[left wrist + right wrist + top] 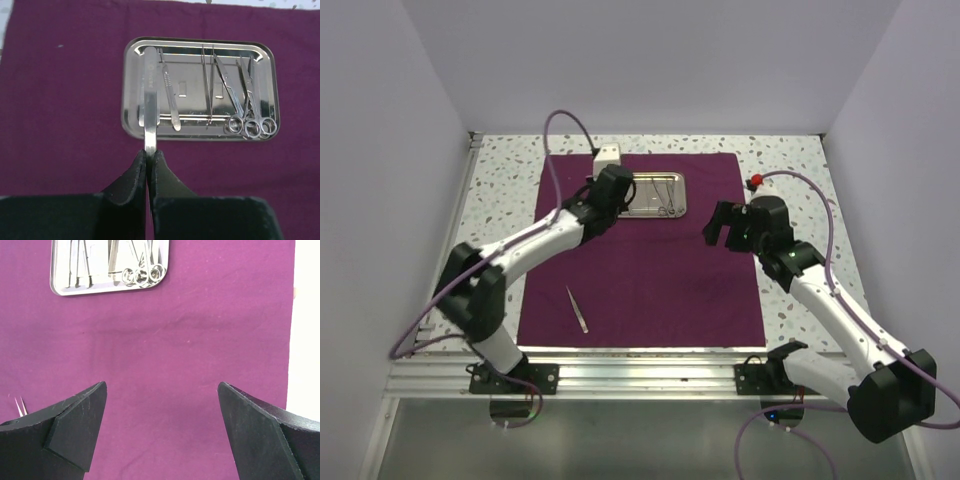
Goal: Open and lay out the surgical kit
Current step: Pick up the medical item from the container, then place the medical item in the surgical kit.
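I will next move my left gripper back from the tray [656,196] and lower the tool onto the cloth [650,260] beside the slim tweezers, since there is room for it there.
The maroon cloth [650,260] lies spread flat on the table. The steel tray [656,196] rests on its far part. My left gripper [150,155] is shut on a flat steel tool [149,95] and holds it over the tray's left side. In the tray [131,90] lie a scalpel handle [170,102], thin forceps [209,85] and ring-handled scissors [250,115]. Slim tweezers [578,310] lie on the cloth near its front left. My right gripper [162,390] is open and empty above the cloth, right of the tray [60,285].
The speckled table [500,190] shows around the cloth. White walls enclose the left, back and right sides. An aluminium rail [640,370] runs along the near edge by the arm bases.
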Available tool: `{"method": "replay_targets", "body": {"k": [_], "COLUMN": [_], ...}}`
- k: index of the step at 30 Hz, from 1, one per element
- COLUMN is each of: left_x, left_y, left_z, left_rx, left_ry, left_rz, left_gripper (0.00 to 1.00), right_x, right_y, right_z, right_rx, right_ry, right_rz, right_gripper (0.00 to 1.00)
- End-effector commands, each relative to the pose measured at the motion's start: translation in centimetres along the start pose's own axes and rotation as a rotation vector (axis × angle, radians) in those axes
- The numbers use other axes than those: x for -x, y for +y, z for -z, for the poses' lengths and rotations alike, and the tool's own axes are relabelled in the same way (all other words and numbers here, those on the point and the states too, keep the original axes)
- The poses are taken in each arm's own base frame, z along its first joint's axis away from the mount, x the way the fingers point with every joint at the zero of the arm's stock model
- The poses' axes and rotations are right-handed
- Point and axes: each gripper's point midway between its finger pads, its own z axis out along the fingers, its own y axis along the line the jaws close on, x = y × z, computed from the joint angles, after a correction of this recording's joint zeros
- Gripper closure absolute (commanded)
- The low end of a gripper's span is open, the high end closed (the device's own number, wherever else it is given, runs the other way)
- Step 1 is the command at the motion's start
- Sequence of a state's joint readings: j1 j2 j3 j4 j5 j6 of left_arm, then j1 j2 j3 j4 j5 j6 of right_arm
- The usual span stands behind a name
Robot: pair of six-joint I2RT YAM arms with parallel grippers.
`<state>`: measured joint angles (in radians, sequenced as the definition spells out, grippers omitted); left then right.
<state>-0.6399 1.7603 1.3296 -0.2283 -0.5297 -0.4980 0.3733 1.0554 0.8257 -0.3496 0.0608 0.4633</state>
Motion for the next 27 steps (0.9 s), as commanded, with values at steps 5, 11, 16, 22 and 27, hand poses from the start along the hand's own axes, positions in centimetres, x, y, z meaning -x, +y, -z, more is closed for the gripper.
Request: {"method": "replay_targets", "body": {"k": [5, 11, 16, 22, 27], "left_x": [-9.4, -16.0, -19.3, -23.2, -25.5], "left_y": [7.4, 10.2, 11.0, 10.3, 10.3], "left_z": [9.7, 13.9, 14.9, 15.9, 16.4], "left_rx": [0.148, 0.161, 0.171, 0.167, 0.216], "left_ry": [0.048, 0.126, 0.17, 0.225, 0.264], "left_rz": [0.05, 0.113, 0.187, 0.2, 0.176], "left_gripper": [1.0, 1.0, 1.0, 1.0, 0.94], "right_x": [1.1, 1.3, 1.5, 1.6, 1.5], "right_y": [0.9, 0.8, 0.6, 0.4, 0.3], "right_z": [0.6, 0.9, 1.3, 1.6, 1.6], "right_rx": [0.033, 0.025, 0.02, 0.009, 0.007], "right_ry": [-0.048, -0.061, -0.077, -0.081, -0.08], "right_rz": [-0.006, -0.003, 0.0, 0.003, 0.005], "right_gripper": [0.04, 0.04, 0.04, 0.04, 0.04]}}
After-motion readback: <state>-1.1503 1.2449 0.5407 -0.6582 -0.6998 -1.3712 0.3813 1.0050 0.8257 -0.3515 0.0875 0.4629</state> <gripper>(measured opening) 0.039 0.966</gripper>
